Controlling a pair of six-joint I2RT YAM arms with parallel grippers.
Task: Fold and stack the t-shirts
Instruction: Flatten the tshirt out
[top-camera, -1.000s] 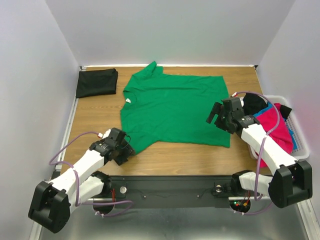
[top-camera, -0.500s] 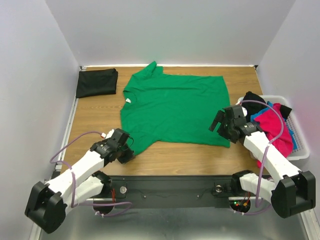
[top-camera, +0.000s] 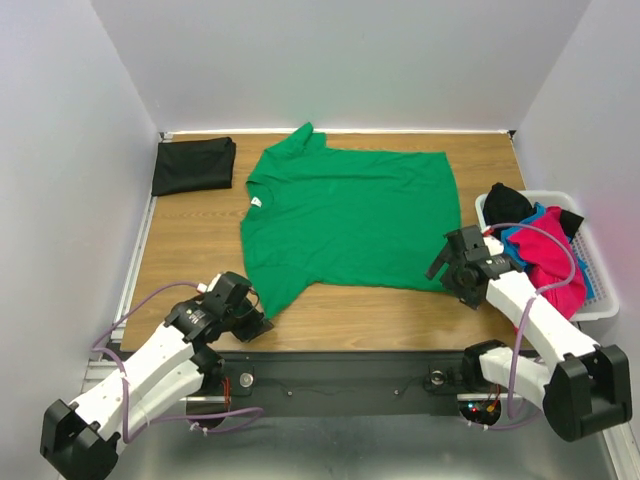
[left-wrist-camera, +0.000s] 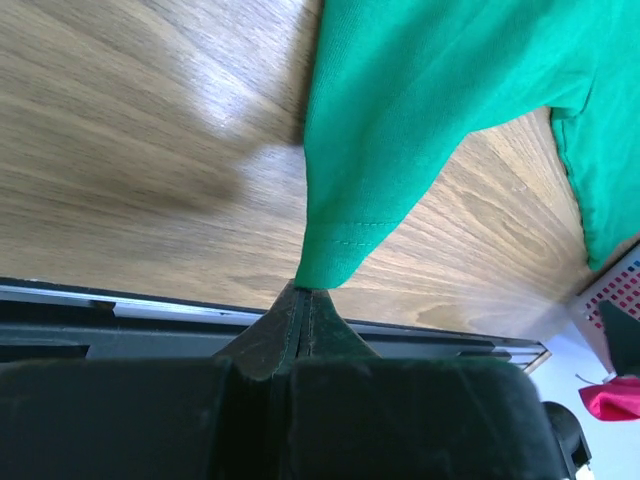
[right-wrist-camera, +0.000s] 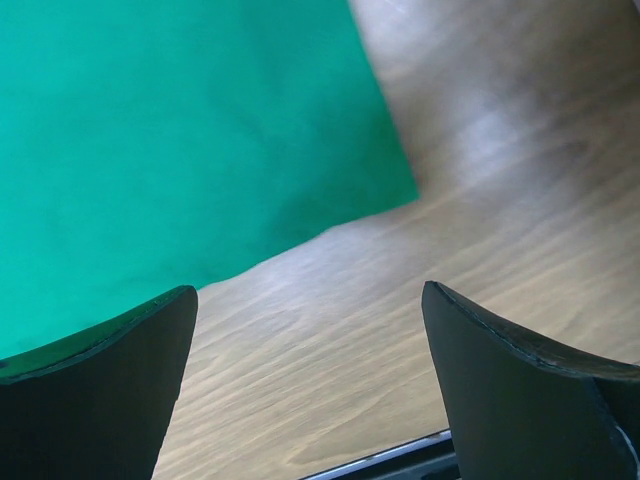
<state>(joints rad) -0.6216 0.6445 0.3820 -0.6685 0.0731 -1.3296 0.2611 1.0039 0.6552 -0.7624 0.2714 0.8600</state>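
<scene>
Next, my right gripper will lower its fingers onto the shirt's near corner by the basket (right-wrist-camera: 396, 190), below it, past its fingertips, and close, as bare wood lies between my fingers.
A bright green t-shirt (top-camera: 345, 215) lies spread flat on the wooden table (top-camera: 180, 250). My left gripper (top-camera: 257, 322) is shut on the end of its near sleeve, by the table's front edge. In the left wrist view the gripper (left-wrist-camera: 303, 293) pinches the green cloth (left-wrist-camera: 420, 120), which stretches away from it. My right gripper (top-camera: 447, 270) hovers open at the shirt's near right corner. In the right wrist view the gripper (right-wrist-camera: 308, 290) has only bare wood between its fingers, and the green shirt (right-wrist-camera: 170, 130) is just beyond them. A folded black t-shirt (top-camera: 193, 165) lies at the back left.
A white plastic basket (top-camera: 603, 300) stands at the right edge, holding a magenta t-shirt (top-camera: 552, 258), a blue one (top-camera: 522, 232) and a black one (top-camera: 505, 203). White walls close in the table on three sides. A metal rail runs along the front edge.
My left gripper has shut on the green shirt's near left corner and drawn back toward the front edge. My right gripper has moved nearer, down to the near right corner, still open.
</scene>
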